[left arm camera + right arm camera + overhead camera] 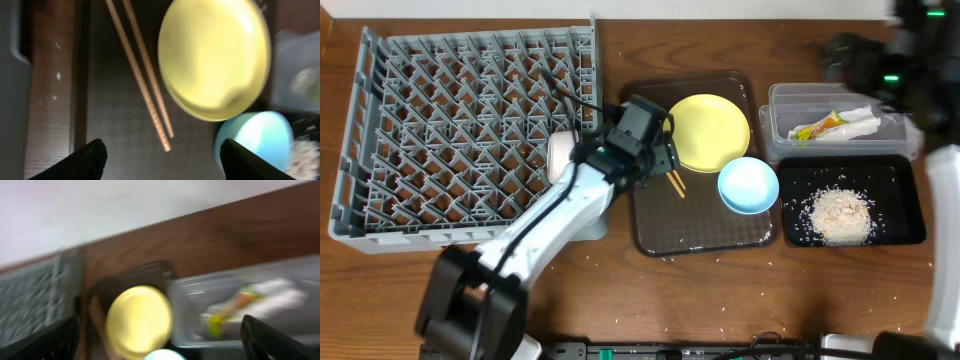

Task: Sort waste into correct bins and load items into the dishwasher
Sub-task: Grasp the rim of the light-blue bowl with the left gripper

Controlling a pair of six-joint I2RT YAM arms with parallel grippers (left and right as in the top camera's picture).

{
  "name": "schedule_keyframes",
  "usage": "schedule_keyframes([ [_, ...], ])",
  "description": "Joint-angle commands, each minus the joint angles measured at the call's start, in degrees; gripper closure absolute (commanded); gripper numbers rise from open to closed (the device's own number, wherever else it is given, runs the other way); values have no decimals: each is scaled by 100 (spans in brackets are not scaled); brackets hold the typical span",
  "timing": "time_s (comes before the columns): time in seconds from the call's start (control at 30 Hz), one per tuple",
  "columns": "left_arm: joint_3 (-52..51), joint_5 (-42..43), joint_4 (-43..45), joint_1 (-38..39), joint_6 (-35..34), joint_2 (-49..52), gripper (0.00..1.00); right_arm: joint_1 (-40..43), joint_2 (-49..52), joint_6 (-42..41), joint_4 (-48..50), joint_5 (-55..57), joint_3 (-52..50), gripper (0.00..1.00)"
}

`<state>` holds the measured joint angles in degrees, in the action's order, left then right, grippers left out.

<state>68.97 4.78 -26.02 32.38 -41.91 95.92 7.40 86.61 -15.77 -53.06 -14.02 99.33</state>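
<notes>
The light blue bowl is empty, so my left gripper should move toward it next and then go down onto its rim on the chopsticks' side.
Two wooden chopsticks, a yellow plate and a light blue bowl lie on the dark brown serving tray. My left gripper is open and empty, hovering above the chopsticks. My right gripper is open and empty, blurred, high over the clear tub. The tub holds the orange-and-green wrapper and the white napkin. The rice scraps lie in the black tray.
The grey dish rack fills the left side. A white dish sits at its right edge, partly hidden by my left arm. The brown serving tray lies between rack and bins. Rice grains are scattered on the table in front.
</notes>
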Motion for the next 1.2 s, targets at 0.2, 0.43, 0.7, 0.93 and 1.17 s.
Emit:
schedule_keyframes([
  [0.2,909,-114,-120,791,505,658,27,920,-223,-503,-466,1228,146,1],
  [0.43,1888,-155,-603,1283,737,1637,27,925,-223,-501,-590,1209,144,1],
  [0.7,2914,-280,-1598,1528,986,2723,27,914,-223,-498,-684,1209,144,1],
  [0.93,2909,-72,-1429,1462,909,2970,30,914,-223,-501,-684,1209,144,1],
  [1.17,2909,203,-1272,1440,911,3206,43,914,-223,-501,-684,1209,144,1],
])
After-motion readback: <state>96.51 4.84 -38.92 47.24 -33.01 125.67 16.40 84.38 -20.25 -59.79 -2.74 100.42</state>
